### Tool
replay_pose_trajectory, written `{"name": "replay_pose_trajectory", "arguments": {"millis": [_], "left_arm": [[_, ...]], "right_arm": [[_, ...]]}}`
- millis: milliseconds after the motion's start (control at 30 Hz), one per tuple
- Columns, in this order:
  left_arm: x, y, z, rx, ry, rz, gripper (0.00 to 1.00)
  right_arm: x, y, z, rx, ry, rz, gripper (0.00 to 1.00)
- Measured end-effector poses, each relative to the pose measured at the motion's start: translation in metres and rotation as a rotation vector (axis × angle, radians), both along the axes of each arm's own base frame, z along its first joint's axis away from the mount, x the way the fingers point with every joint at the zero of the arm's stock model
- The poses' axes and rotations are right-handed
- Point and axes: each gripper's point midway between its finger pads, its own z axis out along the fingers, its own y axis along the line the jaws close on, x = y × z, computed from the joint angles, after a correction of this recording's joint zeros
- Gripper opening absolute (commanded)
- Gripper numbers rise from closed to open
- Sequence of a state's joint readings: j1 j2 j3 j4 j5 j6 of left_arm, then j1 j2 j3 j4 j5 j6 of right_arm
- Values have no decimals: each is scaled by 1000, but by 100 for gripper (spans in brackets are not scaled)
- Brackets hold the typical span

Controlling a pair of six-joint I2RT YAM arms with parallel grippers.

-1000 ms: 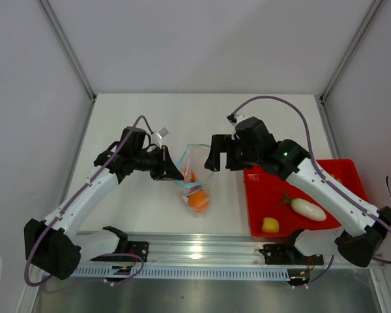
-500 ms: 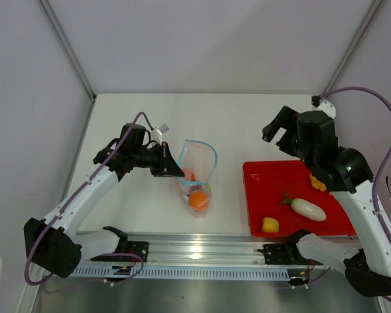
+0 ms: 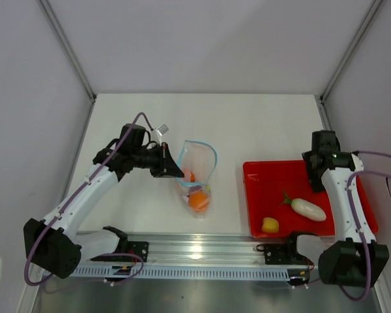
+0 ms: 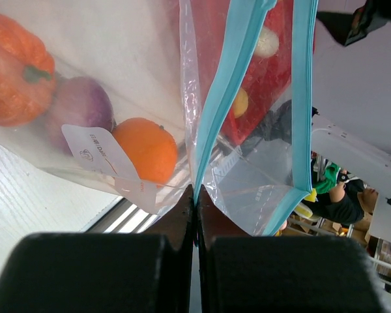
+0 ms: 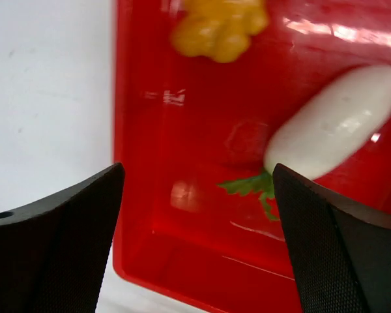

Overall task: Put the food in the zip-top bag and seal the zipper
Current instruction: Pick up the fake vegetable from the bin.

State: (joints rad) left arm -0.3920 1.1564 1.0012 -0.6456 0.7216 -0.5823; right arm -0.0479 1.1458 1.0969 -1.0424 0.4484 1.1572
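Observation:
The right gripper moves back and down next, turning until its open fingers straddle the white piece's rounded middle (image 3: 308, 209) (image 5: 335, 122), because that piece lies at an angle to them.
The clear zip-top bag (image 3: 199, 171) hangs open with its light-blue zipper (image 4: 223, 91) edge up. My left gripper (image 3: 172, 169) is shut on the bag's rim, the jaws pressed together on the plastic (image 4: 195, 194). Inside the bag are the orange pumpkin (image 4: 13, 72), the red onion (image 4: 82, 108) and the orange round fruit (image 4: 144, 147), beside the white label (image 4: 103, 155). My right gripper (image 5: 197, 189) is open and empty, low over the red tray (image 3: 268, 184). A yellow piece (image 5: 220, 26) and the white piece (image 5: 332, 137) lie ahead of it.
In the top view the tray holds the white piece (image 3: 308, 208) and another yellow piece (image 3: 270, 225) near its front left corner. The tray's far wall (image 5: 127, 130) runs just inside my right gripper's left finger. Booth walls close in the table on three sides.
My right arm has swung from beside the bag's mouth to the far right and come down over the red tray, gripper open. My left gripper has kept hold of the bag.

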Motion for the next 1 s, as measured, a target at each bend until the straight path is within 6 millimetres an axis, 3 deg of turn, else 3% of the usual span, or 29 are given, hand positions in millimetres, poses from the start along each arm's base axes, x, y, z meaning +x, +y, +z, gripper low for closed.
{"name": "replay_pose_trajectory", "arguments": {"millis": [100,200,367,667,1000], "left_arm": [[-1,0,1,0,-1,-2,1],[-3,0,1,-3,-3,-10,1],[-4,0,2,-11,0,-18,0],[-9,-3,-2,-27,29,-41,1],[-11,-4,-4,-36,51,-55,1]], "right_arm": [[-29,-12,-18,38,-22,-152,92],[-50,-18,-19,35,-82,-252,88],[-73,-29,-19,10,-143,-366,92],[-98,-27,-75,42,59,-460,95],[-116,-35,-95,32,71,-551,93]]}}
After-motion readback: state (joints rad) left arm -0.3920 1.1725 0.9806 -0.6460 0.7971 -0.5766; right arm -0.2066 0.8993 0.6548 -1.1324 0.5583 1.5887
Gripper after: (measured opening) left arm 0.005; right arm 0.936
